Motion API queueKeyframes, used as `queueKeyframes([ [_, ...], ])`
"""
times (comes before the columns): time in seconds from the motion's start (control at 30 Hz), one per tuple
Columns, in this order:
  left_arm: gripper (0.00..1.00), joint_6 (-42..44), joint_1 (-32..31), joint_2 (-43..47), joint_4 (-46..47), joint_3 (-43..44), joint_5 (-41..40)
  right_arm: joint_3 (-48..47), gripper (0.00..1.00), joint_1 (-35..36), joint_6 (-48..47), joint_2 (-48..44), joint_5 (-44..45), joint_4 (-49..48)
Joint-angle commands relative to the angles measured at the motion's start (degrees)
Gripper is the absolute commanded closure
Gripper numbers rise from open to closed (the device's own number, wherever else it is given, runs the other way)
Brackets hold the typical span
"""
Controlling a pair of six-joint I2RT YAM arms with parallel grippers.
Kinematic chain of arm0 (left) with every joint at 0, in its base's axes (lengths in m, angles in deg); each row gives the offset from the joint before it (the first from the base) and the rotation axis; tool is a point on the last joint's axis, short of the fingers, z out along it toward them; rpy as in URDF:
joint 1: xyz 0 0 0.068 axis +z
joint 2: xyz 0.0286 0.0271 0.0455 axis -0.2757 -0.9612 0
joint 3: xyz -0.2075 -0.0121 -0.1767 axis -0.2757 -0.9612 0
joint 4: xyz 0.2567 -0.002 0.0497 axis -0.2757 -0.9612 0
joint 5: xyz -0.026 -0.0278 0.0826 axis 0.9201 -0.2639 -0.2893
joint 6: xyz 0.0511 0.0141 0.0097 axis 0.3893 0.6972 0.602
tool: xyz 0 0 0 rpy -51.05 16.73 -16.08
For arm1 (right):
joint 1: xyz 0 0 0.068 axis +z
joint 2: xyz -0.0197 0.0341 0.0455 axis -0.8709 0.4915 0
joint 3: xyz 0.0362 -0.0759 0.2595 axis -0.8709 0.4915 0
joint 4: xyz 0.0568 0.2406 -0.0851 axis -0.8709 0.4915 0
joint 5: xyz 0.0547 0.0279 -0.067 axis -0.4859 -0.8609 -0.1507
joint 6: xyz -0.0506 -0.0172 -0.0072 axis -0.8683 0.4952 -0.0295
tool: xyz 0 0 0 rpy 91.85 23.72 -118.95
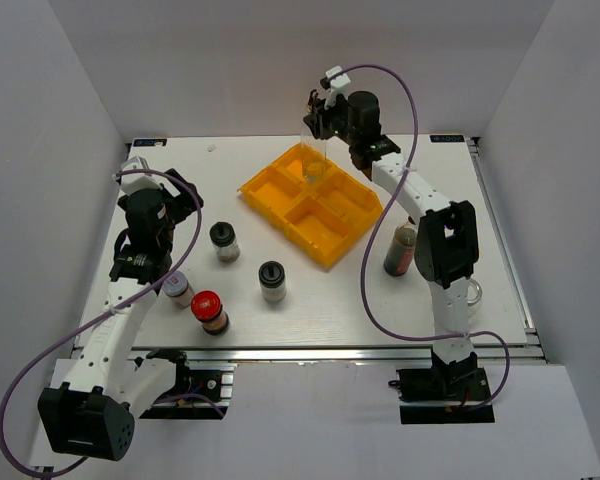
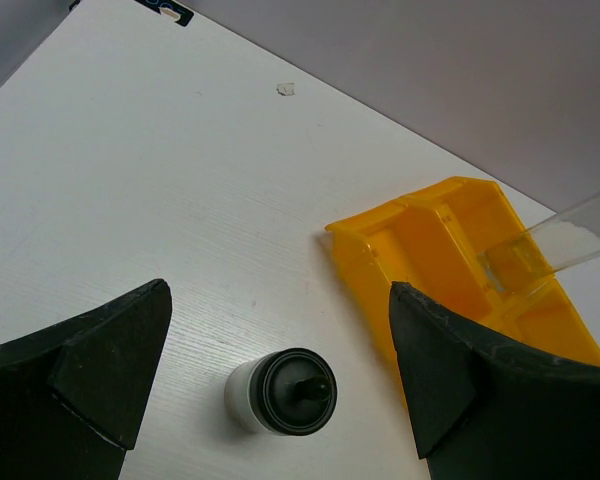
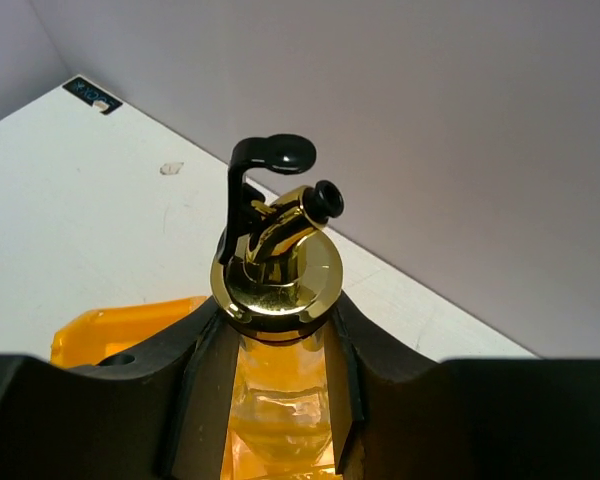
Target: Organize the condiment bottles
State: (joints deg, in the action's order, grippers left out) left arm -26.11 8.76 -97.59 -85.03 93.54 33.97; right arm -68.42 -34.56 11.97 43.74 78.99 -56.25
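The tray's far section is below my right gripper. I need to lower the gold-spouted bottle (image 1: 314, 160) until it stands there and let go of the bottle's neck.
My right gripper (image 1: 322, 122) is shut on the neck of the tall clear gold-spouted bottle (image 1: 314, 160), holding it upright over the far compartment of the yellow tray (image 1: 342, 232). In the right wrist view its fingers (image 3: 205, 390) clamp just under the gold spout (image 3: 278, 262). My left gripper (image 1: 183, 193) is open and empty at the left. In the left wrist view a black-lidded jar (image 2: 283, 392) stands on the table below and between its open fingers (image 2: 105, 365). That jar (image 1: 224, 240), a second black-lidded jar (image 1: 272, 280), a red-lidded jar (image 1: 209, 312) and a silver-lidded jar (image 1: 177, 288) stand at the front left. The dark-brown bottle (image 1: 400, 250) stands mostly in plain view just left of my right arm.
The tray lies diagonally in the middle of the table, and its near corner shows in the left wrist view (image 2: 420, 240). A small clear container (image 1: 471, 291) sits beside the right arm's lower link. White walls close in the table on three sides.
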Motion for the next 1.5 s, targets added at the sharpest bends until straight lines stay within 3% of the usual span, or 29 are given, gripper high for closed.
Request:
queueKeyframes([
  [0.0, 0.02, -0.32, 0.13, 0.64, -0.21, 0.62, 0.89, 2.86, 1.00, -0.33, 0.89, -4.89, -1.85, -11.30],
  [0.13, 0.02, -0.33, 0.13, 0.64, -0.30, 0.53, 0.80, 11.74, 1.00, -0.34, 1.51, -6.30, -2.65, -15.43],
  [0.27, 0.02, -0.41, 0.13, 0.55, -1.00, 1.15, 1.06, 14.56, 1.00, -0.34, 1.42, -6.04, -2.91, -15.88],
  [0.33, 0.02, -0.59, 0.13, 0.55, -1.18, 1.24, 1.41, 15.18, 0.93, -0.42, 1.68, -6.04, -3.27, -16.05],
  [0.43, 0.02, -0.68, 0.13, 0.55, -1.44, 1.67, 2.20, 15.71, 0.63, -0.33, 2.13, -6.48, -2.83, -16.23],
  [0.47, 0.02, -0.59, 0.13, 0.46, -2.05, 1.94, 2.38, 15.97, 0.46, -0.33, 2.13, -6.65, -2.57, -16.23],
  [0.5, 0.02, -0.42, 0.13, 0.29, -2.32, 2.55, 3.08, 16.32, 0.38, -0.33, 2.39, -7.44, -2.39, -16.75],
  [0.57, 0.02, -0.33, 0.13, 0.11, -2.94, 2.99, 3.70, 17.90, 0.25, -0.42, 2.56, -8.41, -1.69, -17.89],
  [0.73, 0.02, 0.55, 0.13, 0.20, -3.12, 4.40, 7.03, 19.84, 0.12, -0.33, 2.65, -12.27, 1.03, -19.21],
  [0.9, 0.02, 1.26, 0.13, -0.41, -3.47, 6.51, 12.30, 20.19, 0.11, -0.33, 2.65, -16.75, 1.74, -18.16],
  [1.0, 0.02, 2.30, 0.04, -1.12, -2.07, 7.39, 22.82, 22.29, 0.11, -0.42, 4.76, -21.93, 3.66, -16.41],
  [1.13, 0.02, 3.01, -2.68, -1.03, 4.59, 5.38, 37.16, 27.30, 0.11, -1.47, 11.42, -32.47, 17.89, -7.90],
  [1.23, 0.02, 5.46, -10.48, -0.50, 6.81, 5.28, 38.07, 31.96, 0.11, -4.28, 18.55, -42.66, 27.56, 5.10],
  [1.27, 0.02, 7.56, -15.64, -0.76, 6.64, 6.15, 36.33, 33.01, 0.11, -6.55, 20.30, -47.39, 32.02, 8.26],
  [1.3, 0.02, 8.37, -17.96, -1.81, 6.47, 6.77, 35.79, 35.55, 0.11, -8.05, 23.19, -49.52, 33.28, 14.73],
  [1.47, 0.02, 11.44, -31.74, -9.89, 7.87, 10.90, 34.21, 41.72, 0.11, -21.30, 27.17, -60.69, 34.26, 27.26],
])
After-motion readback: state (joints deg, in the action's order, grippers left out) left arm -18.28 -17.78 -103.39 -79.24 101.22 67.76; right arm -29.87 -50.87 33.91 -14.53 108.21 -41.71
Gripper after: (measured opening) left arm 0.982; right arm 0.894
